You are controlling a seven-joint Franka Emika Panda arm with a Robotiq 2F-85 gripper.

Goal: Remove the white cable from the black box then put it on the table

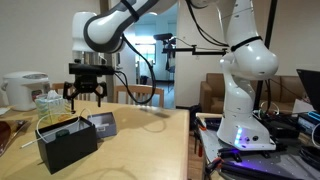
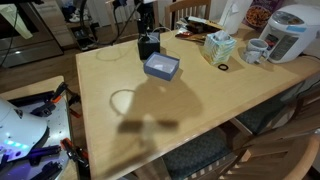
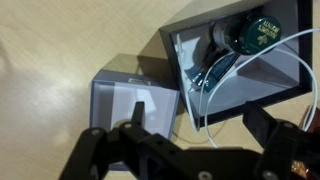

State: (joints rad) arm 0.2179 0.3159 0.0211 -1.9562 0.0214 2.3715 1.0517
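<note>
The robot should next lower its gripper a little to the white cable at the edge of the black box, beside the grey box.
The black box [image 1: 68, 146] stands open on the wooden table [image 1: 140, 150] near its far corner [image 2: 148, 46]. The thin white cable [image 1: 44, 121] arcs out of it. In the wrist view the cable [image 3: 198, 100] runs from inside the box [image 3: 255, 103] over its rim and loops onto the table [image 3: 50, 50]. A dark green round object also lies in the box. My gripper [image 1: 86, 99] hangs open and empty above the box. In the wrist view its fingers [image 3: 195, 108] straddle the cable loop from above, without touching it.
A small flat grey box [image 1: 103, 124] lies beside the black box [image 3: 135, 100]. A tissue box [image 2: 218, 46], a mug [image 2: 255, 50] and a white hot water dispenser [image 2: 285, 35] stand along one table edge. The robot base [image 1: 240, 110] stands on a cluttered stand beside the table.
</note>
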